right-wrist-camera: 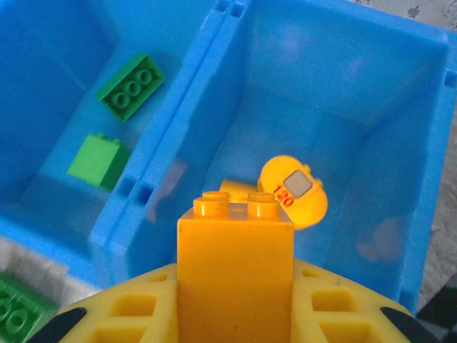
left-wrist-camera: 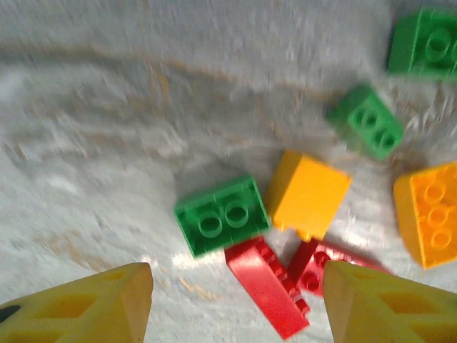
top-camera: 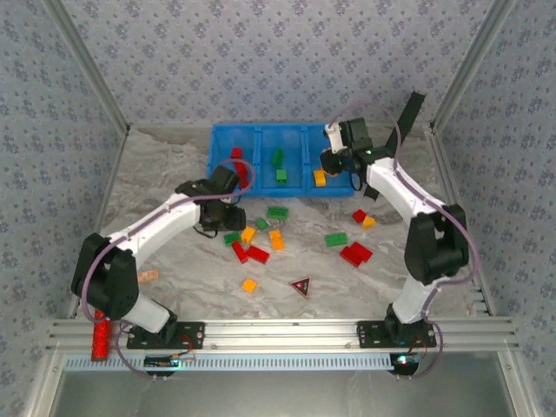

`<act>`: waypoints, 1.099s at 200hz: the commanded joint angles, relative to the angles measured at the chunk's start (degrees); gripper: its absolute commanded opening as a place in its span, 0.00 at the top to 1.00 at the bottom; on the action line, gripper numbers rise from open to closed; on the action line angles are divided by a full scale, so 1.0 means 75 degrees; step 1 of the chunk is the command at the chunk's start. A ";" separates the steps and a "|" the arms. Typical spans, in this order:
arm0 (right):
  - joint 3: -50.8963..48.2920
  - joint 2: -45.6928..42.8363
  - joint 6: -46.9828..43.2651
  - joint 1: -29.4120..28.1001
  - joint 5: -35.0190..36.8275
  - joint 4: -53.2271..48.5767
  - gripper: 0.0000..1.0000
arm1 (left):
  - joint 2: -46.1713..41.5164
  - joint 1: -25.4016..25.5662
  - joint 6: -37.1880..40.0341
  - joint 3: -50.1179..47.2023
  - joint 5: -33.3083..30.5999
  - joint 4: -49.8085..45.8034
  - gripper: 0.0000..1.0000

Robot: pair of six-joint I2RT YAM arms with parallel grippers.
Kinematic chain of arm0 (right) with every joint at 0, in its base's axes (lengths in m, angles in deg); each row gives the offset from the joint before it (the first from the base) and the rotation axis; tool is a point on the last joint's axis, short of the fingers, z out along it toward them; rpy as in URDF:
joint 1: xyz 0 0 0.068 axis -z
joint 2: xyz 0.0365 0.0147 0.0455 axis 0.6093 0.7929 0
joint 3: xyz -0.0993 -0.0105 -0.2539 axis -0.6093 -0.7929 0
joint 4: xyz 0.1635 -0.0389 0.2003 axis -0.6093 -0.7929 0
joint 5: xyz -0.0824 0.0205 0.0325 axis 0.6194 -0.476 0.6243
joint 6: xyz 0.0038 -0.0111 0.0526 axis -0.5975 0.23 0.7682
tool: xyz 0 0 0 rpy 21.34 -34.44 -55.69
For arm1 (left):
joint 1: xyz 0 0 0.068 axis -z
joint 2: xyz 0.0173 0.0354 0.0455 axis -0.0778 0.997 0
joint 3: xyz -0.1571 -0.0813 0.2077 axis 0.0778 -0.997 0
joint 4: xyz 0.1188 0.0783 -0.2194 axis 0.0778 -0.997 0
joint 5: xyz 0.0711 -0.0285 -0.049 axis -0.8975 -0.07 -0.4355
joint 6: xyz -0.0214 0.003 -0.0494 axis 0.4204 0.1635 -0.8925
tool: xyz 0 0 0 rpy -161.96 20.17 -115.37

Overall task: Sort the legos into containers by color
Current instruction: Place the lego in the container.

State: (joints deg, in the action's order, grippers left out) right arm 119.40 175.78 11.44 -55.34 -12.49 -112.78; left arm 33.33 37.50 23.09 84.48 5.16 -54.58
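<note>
The yellow brick goes down and outward past the round yellow piece (right-wrist-camera: 293, 191) next, over the bare far bottom of the tray's section. My right gripper releases it there, since only yellow pieces lie inside.
The blue tray (top-camera: 259, 129) stands at the back, with a red brick (top-camera: 236, 154) in its left compartment and green bricks (top-camera: 278, 158) in the middle one. My right gripper (top-camera: 333, 163) is shut on a yellow brick (right-wrist-camera: 235, 268) above the right compartment (right-wrist-camera: 335, 107), where a round yellow piece (right-wrist-camera: 293, 191) lies. My left gripper (left-wrist-camera: 235, 279) is open, low over the table. A red brick (left-wrist-camera: 268, 286) lies on the table below its fingers. A green brick (left-wrist-camera: 221, 216) and a yellow brick (left-wrist-camera: 308, 194) sit just beyond it. More legos (top-camera: 347, 248) are scattered mid-table.
A dark red triangle piece (top-camera: 301, 286) lies near the front centre. A red cylinder (top-camera: 102, 339) stands by the left arm's base, and a small tan piece (top-camera: 148, 274) lies left of the pile. Metal frame posts (top-camera: 95, 78) flank the table.
</note>
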 commanded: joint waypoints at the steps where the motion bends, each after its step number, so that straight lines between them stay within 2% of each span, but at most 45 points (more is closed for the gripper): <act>1: 0.0764 0.0704 0.0498 0.0152 0.0174 -0.0372 0.82 | -0.0387 0.0248 -0.1156 -0.0531 0.0263 0.0175 0.36; 44: 0.1950 0.2006 0.0990 0.0402 -0.0087 -0.0353 0.82 | -0.0965 0.0612 -0.1985 -0.1253 0.0178 0.0615 0.36; 117: 0.3468 0.3909 0.1196 0.0543 0.0198 -0.0774 0.78 | -0.1381 0.0716 -0.2274 -0.1648 -0.0165 0.0707 0.34; 172: 0.3701 0.4335 0.1364 0.0560 0.0173 -0.0732 0.76 | -0.1040 0.0798 -0.2394 -0.1813 0.0078 0.1083 0.34; 220: 0.3702 0.4132 0.1350 0.0531 0.0089 -0.0741 0.66 | -0.0638 0.0926 -0.2532 -0.1879 0.0268 0.1316 0.34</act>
State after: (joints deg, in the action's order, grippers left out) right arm 146.24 206.53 20.75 -51.50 -11.33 -115.54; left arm 26.93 43.64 5.32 70.72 6.12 -46.08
